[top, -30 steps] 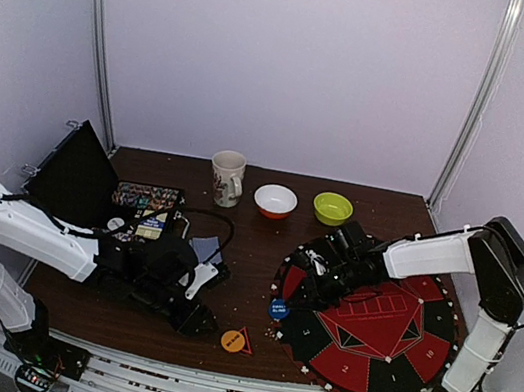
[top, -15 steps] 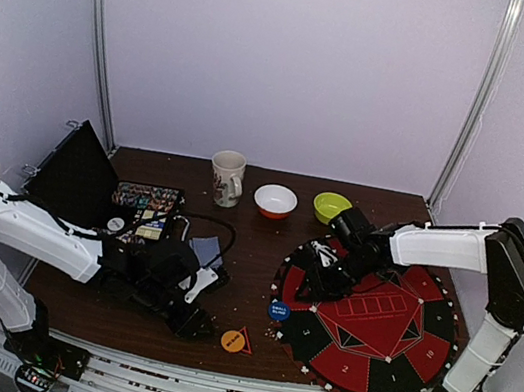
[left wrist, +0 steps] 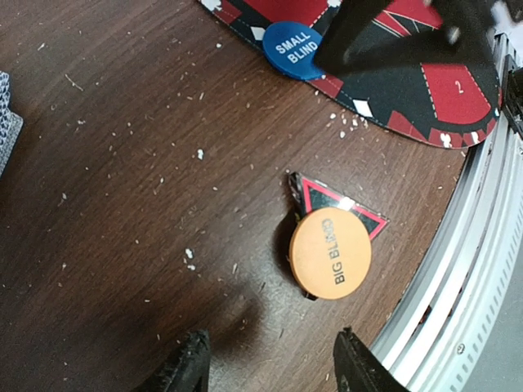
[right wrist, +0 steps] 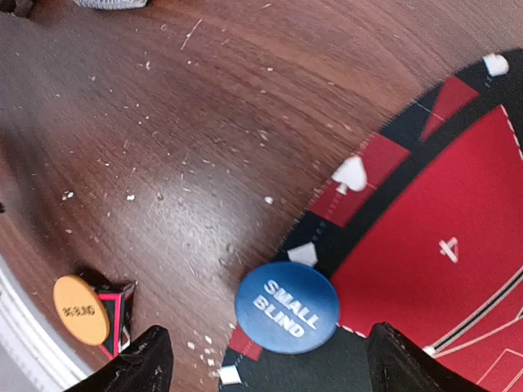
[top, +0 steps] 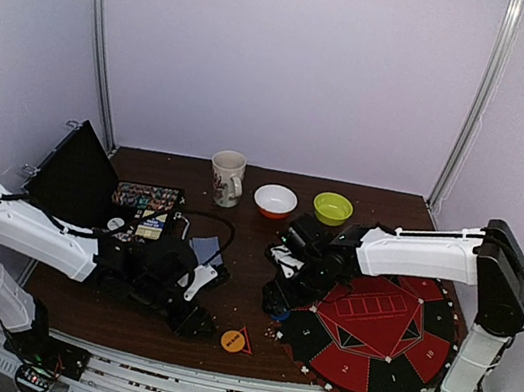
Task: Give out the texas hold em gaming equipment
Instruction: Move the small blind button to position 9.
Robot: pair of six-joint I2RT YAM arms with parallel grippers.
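Note:
My right gripper moves down next so its open fingers straddle the blue SMALL BLIND disc [top: 280, 314] [right wrist: 287, 306], since the disc lies below the gripper on the mat's edge.
A blue SMALL BLIND disc [right wrist: 287, 306] lies on the left edge of the round red-and-black mat [top: 379, 339]. My right gripper [right wrist: 265, 359] hovers over it, open wide and empty, the disc just ahead of the gap. An orange BIG BLIND disc [left wrist: 330, 253] rests partly on a black triangular marker edged red [left wrist: 343, 214] near the front rail. My left gripper [left wrist: 274, 359] stands open and empty just left of that disc. Blue-grey cards [top: 204, 248] lie beyond the left gripper [top: 194, 321]. The right gripper [top: 280, 296] covers most of the blue disc in the top view.
A cream mug [top: 228, 178], a white bowl [top: 275, 200] and a green bowl [top: 332, 207] stand in a row at the back. An open black case [top: 78, 174] with a chip tray [top: 143, 206] sits at the left. A metal rail [top: 229, 383] runs along the near edge.
My right gripper has swung left from over the mat to its left edge above the blue disc, and its jaws have opened wide. The left arm has barely moved.

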